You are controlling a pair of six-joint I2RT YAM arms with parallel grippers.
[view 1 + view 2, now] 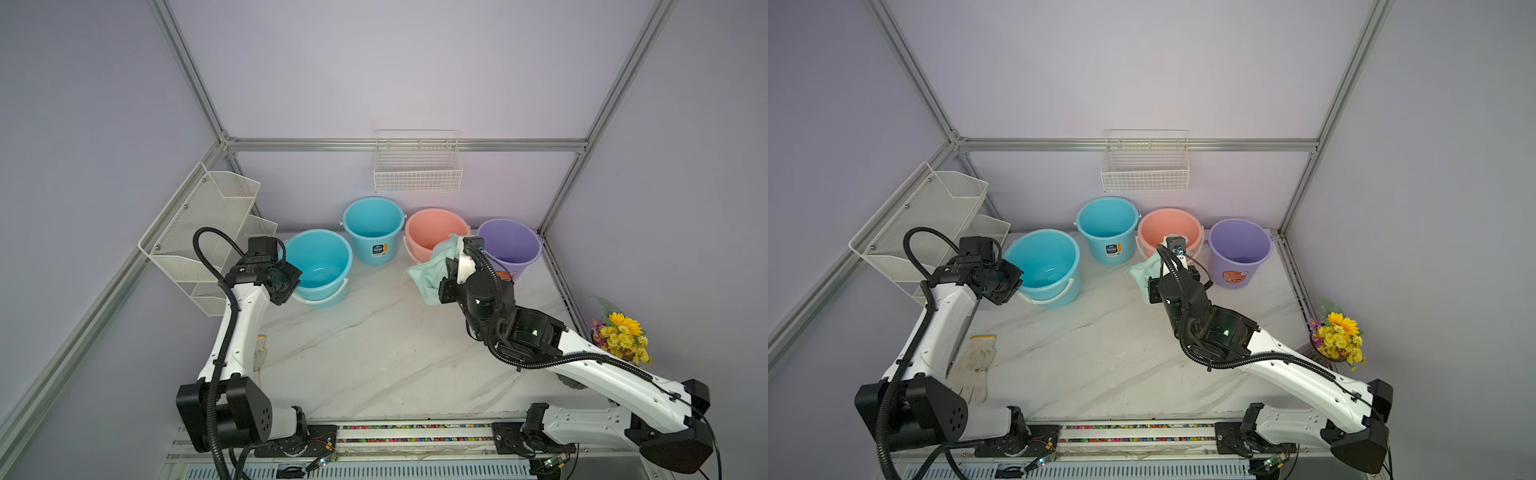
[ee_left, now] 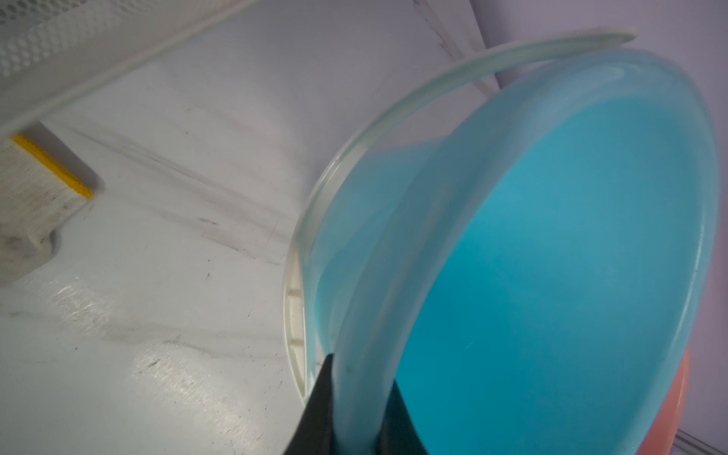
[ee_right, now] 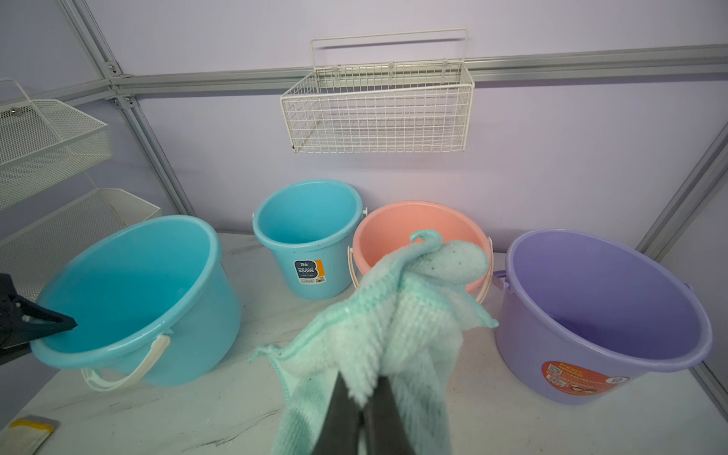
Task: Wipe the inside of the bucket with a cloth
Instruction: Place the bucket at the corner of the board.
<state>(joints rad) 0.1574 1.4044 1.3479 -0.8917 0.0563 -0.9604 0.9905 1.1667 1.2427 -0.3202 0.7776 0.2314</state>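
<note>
The other buckets line the back wall. So my left gripper should next carry this blue bucket outward, lower it beside the other blue bucket and release the carried bucket's rim.
A large blue bucket (image 1: 318,259) (image 2: 551,236) (image 3: 130,275) is held tilted at the left of the marble table. My left gripper (image 2: 354,394) (image 1: 291,279) is shut on its near rim, one finger outside the wall and one inside. The pale mint-green cloth (image 1: 428,272) (image 1: 1142,270) (image 3: 394,315) hangs bunched above the table, in front of the pink bucket (image 1: 432,230). My right gripper (image 3: 360,390) is shut on a fold of it. In both top views the cloth and wrist hide the right fingertips.
A smaller blue bucket (image 1: 374,226) and a purple bucket (image 1: 509,245) stand along the back wall. A white mesh rack (image 1: 208,224) is at the left, a wire basket (image 1: 417,166) on the back wall. A dirty white glove (image 1: 973,365) lies by the left arm; flowers (image 1: 621,336) at right.
</note>
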